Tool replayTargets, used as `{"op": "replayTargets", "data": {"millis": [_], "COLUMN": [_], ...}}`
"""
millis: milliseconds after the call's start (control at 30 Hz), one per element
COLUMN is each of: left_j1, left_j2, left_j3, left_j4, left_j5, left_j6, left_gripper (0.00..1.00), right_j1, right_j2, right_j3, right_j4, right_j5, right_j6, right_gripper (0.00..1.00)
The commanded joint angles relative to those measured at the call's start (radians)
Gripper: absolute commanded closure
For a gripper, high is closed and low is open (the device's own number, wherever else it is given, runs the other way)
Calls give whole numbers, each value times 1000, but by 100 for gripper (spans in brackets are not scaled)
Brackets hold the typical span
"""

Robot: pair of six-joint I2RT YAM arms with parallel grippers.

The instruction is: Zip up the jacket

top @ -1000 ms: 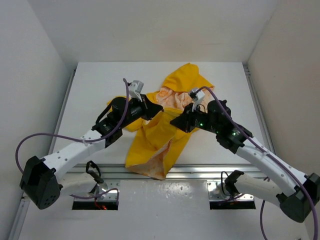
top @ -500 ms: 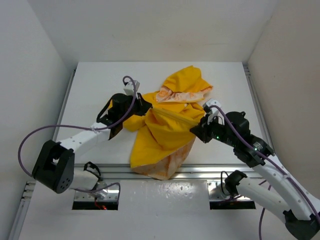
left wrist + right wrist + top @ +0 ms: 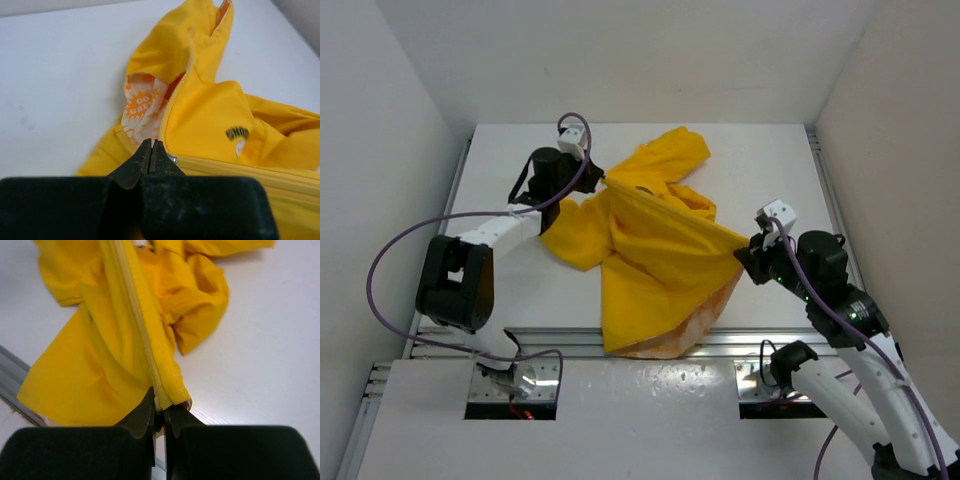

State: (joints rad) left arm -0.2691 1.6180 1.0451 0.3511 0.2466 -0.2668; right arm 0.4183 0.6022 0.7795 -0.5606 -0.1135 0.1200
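Next, my right gripper draws the zipper's bottom end to the right in the top view and releases it, since the zipper's slider (image 3: 172, 159) is near the jacket's collar.
The yellow jacket (image 3: 650, 250) lies on the white table, pulled taut along its zipper line (image 3: 670, 212) between my two grippers. My left gripper (image 3: 601, 180) is at the far upper end, shut at the zipper's metal slider (image 3: 172, 159). In the left wrist view the gripper (image 3: 151, 146) sits below the collar, where the white lining with orange print (image 3: 142, 102) shows. My right gripper (image 3: 744, 252) is shut on the bottom end of the zipper edge. In the right wrist view the gripper (image 3: 162, 407) pinches the hem, and the zipper (image 3: 137, 325) runs away from it.
An aluminium rail (image 3: 570, 340) runs along the table's near edge, and the jacket's lower hem hangs over it. White walls close in the table at the back and both sides. A purple cable (image 3: 390, 270) loops beside the left arm.
My left gripper has moved up and to the far left; my right gripper has pulled to the right. The jacket went from bunched to stretched along its zipper between them.
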Motion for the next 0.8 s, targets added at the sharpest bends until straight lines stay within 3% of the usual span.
{"op": "replayTargets", "data": {"millis": [0,633,733,767], "left_j1": [175,421,430,430], "left_j2": [60,255,266,243], "left_j3": [99,584,604,592], "left_j4": [3,-29,-41,-41], "left_j5": [-293,-368,-302,-279], "left_j6": [176,331,322,322], "left_gripper": [100,100,100,100], "right_j1": [-62,-127,-127,-127], "right_j2": [-79,-67,-55,-42], "right_j3": [56,53,50,55], "right_j4": [-87,11,36,28], "right_j5": [133,434,399,358], "right_j6": [-75,-250,-256,-249], "right_gripper": [100,100,100,96]}}
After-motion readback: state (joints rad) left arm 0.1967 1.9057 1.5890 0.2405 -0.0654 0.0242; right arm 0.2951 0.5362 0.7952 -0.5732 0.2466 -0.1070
